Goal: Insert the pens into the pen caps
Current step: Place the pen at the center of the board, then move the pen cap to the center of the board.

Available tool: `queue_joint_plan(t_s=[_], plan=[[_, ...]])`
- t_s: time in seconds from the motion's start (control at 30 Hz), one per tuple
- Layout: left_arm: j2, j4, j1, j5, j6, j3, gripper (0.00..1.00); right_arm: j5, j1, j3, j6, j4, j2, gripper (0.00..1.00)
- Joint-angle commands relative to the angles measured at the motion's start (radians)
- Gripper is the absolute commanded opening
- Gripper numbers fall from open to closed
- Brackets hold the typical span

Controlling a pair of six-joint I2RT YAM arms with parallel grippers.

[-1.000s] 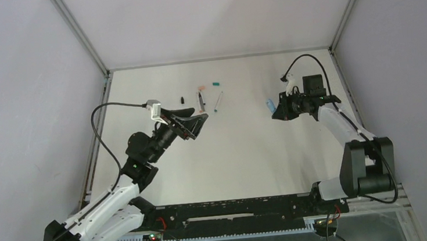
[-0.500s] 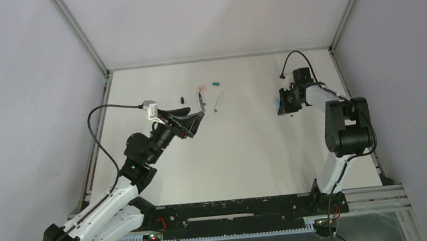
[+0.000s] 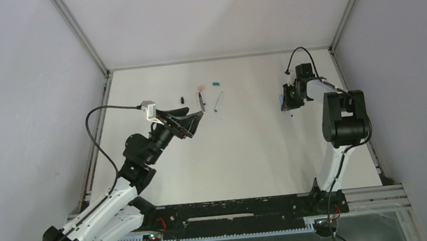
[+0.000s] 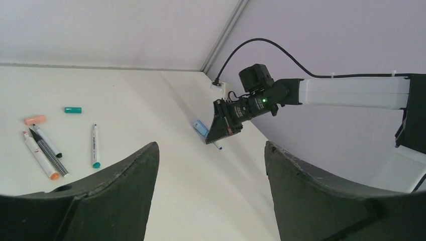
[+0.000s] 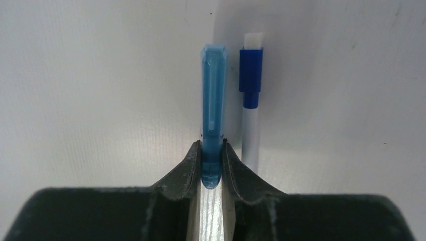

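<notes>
I need to tilt my left gripper down and lower outward around the black cap [image 3: 182, 100], which lies below and outward of it with free tabletop on both sides.
My right gripper [image 5: 211, 150] is shut on a flat light-blue translucent tool [image 5: 213, 90], held low over the table at the right back [image 3: 283, 99]. A white pen with a blue tip [image 5: 250, 110] lies right beside the tool. My left gripper [image 4: 211, 155] is open and empty, raised left of centre [image 3: 198, 118]. Four pens lie at the back middle: one orange-tipped [image 4: 39, 156], one black-tipped [image 4: 50, 150], one dark patterned, one teal-tipped [image 4: 94, 145]. A teal cap [image 4: 73, 110], a salmon cap [image 4: 35, 119] and a black cap [image 3: 182, 99] lie near them.
Grey walls close the table on the left, back and right. The right arm's cable [image 3: 294, 55] loops above its wrist near the right back corner. The arm bases and a black rail [image 3: 236, 209] run along the near edge.
The right arm has come down toward the table and its gripper has moved right, still holding the light-blue tool. The left gripper has drifted slightly back and left.
</notes>
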Motion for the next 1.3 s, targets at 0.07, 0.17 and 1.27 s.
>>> queue_joint_plan(t_s=[0.07, 0.17, 1.27], plan=[[-0.014, -0.003, 0.008, -0.013, 0.017, 0.006, 0.81, -0.004, -0.015, 0.047, 0.014, -0.037, -0.038, 0.33], [-0.022, -0.022, 0.008, -0.011, 0.022, 0.017, 0.81, -0.015, -0.031, 0.048, 0.013, -0.048, -0.079, 0.35], [0.193, -0.549, 0.243, -0.027, 0.076, 0.361, 0.81, -0.802, -0.205, 0.21, -0.194, -0.357, -0.524, 0.43]])
